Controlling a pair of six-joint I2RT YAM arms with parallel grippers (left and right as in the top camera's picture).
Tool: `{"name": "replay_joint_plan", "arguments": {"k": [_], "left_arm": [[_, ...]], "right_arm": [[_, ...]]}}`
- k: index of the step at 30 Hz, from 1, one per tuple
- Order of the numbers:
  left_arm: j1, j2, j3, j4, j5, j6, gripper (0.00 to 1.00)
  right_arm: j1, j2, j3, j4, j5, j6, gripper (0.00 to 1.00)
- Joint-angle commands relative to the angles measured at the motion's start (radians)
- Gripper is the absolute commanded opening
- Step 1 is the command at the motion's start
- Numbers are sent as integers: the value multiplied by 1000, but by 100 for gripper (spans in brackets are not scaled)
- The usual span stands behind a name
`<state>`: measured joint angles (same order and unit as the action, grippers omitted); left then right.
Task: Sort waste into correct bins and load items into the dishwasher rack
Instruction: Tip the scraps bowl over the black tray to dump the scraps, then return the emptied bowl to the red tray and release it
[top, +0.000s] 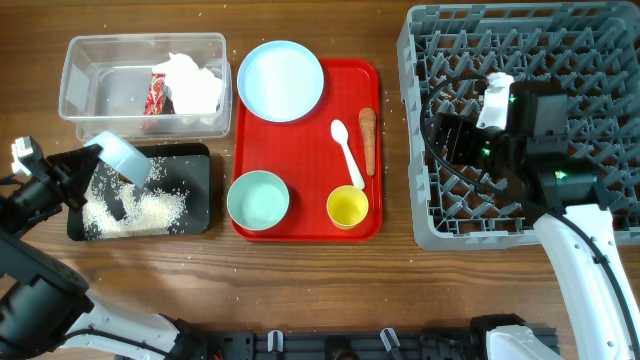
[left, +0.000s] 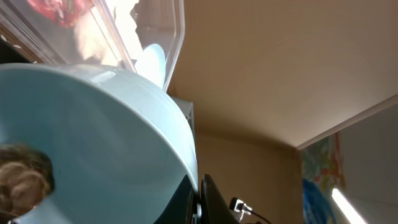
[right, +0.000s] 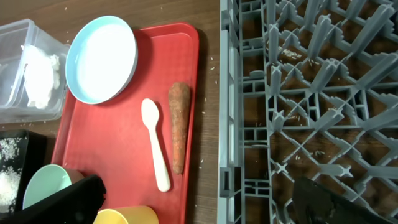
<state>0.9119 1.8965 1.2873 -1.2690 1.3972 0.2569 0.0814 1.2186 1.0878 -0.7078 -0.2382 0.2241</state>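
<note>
My left gripper goes to the right in the overhead view next, then down. It then releases the bowl between plate and mint bowl, where the tray is bare.
My left gripper (top: 95, 162) is shut on the rim of the pale blue bowl (top: 128, 155) and holds it tilted over the black tray (top: 195, 160), where white rice (top: 140, 212) lies. In the left wrist view the fingers (left: 200, 199) pinch the bowl (left: 93, 137), and a brown lump (left: 22, 180) sits inside it. The clear tub (top: 90, 60) holds tissue (top: 195, 85) and the red wrapper (top: 158, 95). My right gripper (top: 450, 135) is open and empty over the grey rack (top: 600, 60), its jaws (right: 199, 205) spanning the rack's left edge.
A red serving tray (top: 300, 225) carries the blue plate (top: 281, 80), white spoon (top: 347, 150), carrot (top: 367, 138), mint bowl (top: 258, 198) and yellow cup (top: 347, 207). Loose rice grains are scattered on the wooden table and under the rack (right: 311, 93).
</note>
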Motion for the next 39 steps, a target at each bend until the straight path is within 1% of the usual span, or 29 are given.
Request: {"name": "replay_joint_plan", "arguments": {"k": [1, 2, 3, 5, 10, 12, 15, 18, 19, 20, 21, 22, 23, 24, 26, 28, 30, 32, 35, 39], "left_arm": [[5, 10, -12, -217, 122, 94, 4], [6, 8, -12, -245, 133, 194, 4], [12, 11, -12, -214, 94, 222, 4], [11, 16, -12, -190, 35, 177, 4], [11, 12, -10, -195, 50, 177, 4], [0, -2, 19, -214, 49, 180, 4], [-68, -66, 141, -240, 48, 184, 4], [-169, -130, 288, -235, -8, 146, 4], [-225, -145, 347, -216, -53, 109, 4], [-315, -158, 424, -159, -147, 16, 4], [-379, -164, 462, -105, -230, -66, 4], [-469, -168, 497, -32, -348, -167, 4], [-542, -169, 515, 26, -451, -234, 4], [-746, -166, 525, 154, -720, -348, 4], [-918, -148, 525, 226, -968, -400, 4], [-1102, -109, 525, 259, -1194, -424, 4], [-1226, -54, 525, 269, -1274, -461, 4], [-1316, 19, 525, 267, -1335, -507, 4], [-1375, 110, 525, 252, -1353, -535, 4], [-1415, 172, 525, 220, -1356, -557, 4]], "right_arm": [[-3, 3, 17, -13, 13, 14, 100], [-3, 3, 17, -16, 13, 14, 100], [-3, 3, 17, -14, 13, 14, 100], [-3, 3, 17, -11, 12, 14, 100], [-3, 3, 17, -11, 12, 15, 100], [-3, 3, 17, -11, 12, 14, 100], [-3, 3, 17, -9, 12, 14, 100], [-3, 3, 17, -8, 13, 14, 100], [-3, 3, 17, -7, 13, 14, 100], [-3, 3, 17, -3, 13, 14, 100], [-3, 3, 17, 0, 13, 14, 100], [-3, 3, 17, 1, 13, 13, 100], [-3, 3, 17, 1, 13, 13, 100], [-3, 3, 17, 0, 13, 13, 100], [-3, 3, 17, 0, 13, 12, 100], [-3, 3, 17, 0, 13, 13, 100], [-3, 3, 17, 0, 13, 13, 100], [-3, 3, 17, 3, 13, 12, 100], [-3, 3, 17, 4, 13, 11, 100], [-3, 3, 17, 8, 13, 12, 100]]}}
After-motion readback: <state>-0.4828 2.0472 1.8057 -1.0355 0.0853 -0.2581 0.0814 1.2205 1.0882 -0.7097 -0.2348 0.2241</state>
